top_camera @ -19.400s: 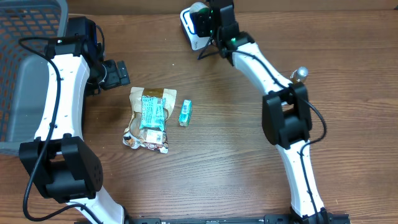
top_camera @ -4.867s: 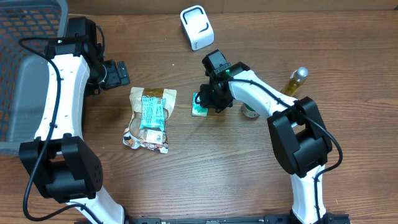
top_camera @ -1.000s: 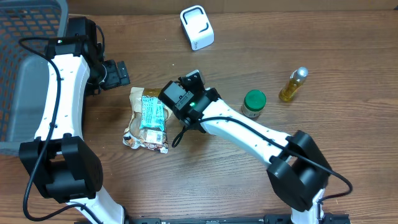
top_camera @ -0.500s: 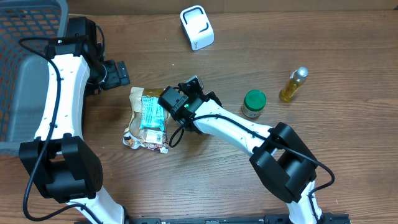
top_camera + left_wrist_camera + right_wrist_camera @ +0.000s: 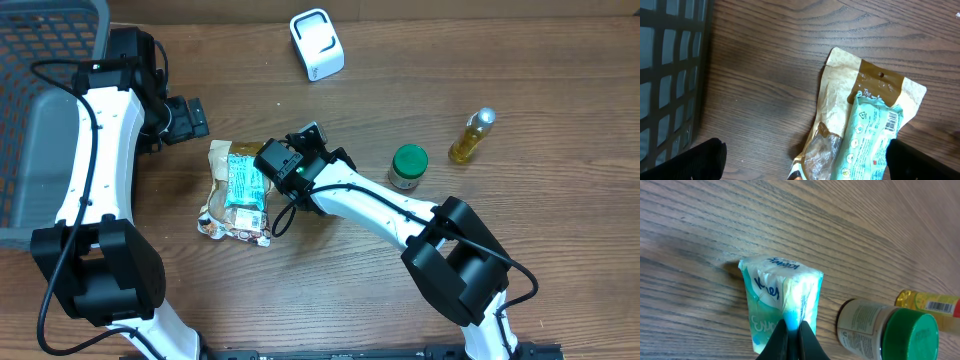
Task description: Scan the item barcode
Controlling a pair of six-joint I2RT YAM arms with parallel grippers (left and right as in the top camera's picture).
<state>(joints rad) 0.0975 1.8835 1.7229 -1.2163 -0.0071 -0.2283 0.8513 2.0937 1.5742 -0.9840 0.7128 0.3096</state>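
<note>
The robot's right gripper will next move down slightly toward the bare wood [image 5: 829, 299] beside the green-lidded jar and open to let go of the tissue pack [image 5: 775, 295], because that spot is clear.
My right gripper [image 5: 792, 332] is shut on a small teal and white tissue pack [image 5: 775, 295], pinching its upper seam just above the wooden table. In the overhead view this gripper [image 5: 307, 138] sits right of the snack bag, and the wrist hides most of the pack. The white scanner [image 5: 317, 43] stands at the far edge of the table, well apart from the pack. My left gripper [image 5: 188, 118] is open at the upper left. In its own view the open left gripper [image 5: 807, 162] frames the bag's upper part with nothing held.
A brown snack bag [image 5: 238, 192] with a teal packet [image 5: 870, 135] on it lies left of centre. A green-lidded jar [image 5: 407, 166] and a yellow bottle [image 5: 470, 135] stand to the right. A dark mesh basket [image 5: 40, 90] fills the far left.
The right arm's elbow has swung left over the last second, and its gripper shifted slightly with the pack still in it. The left arm has not moved.
</note>
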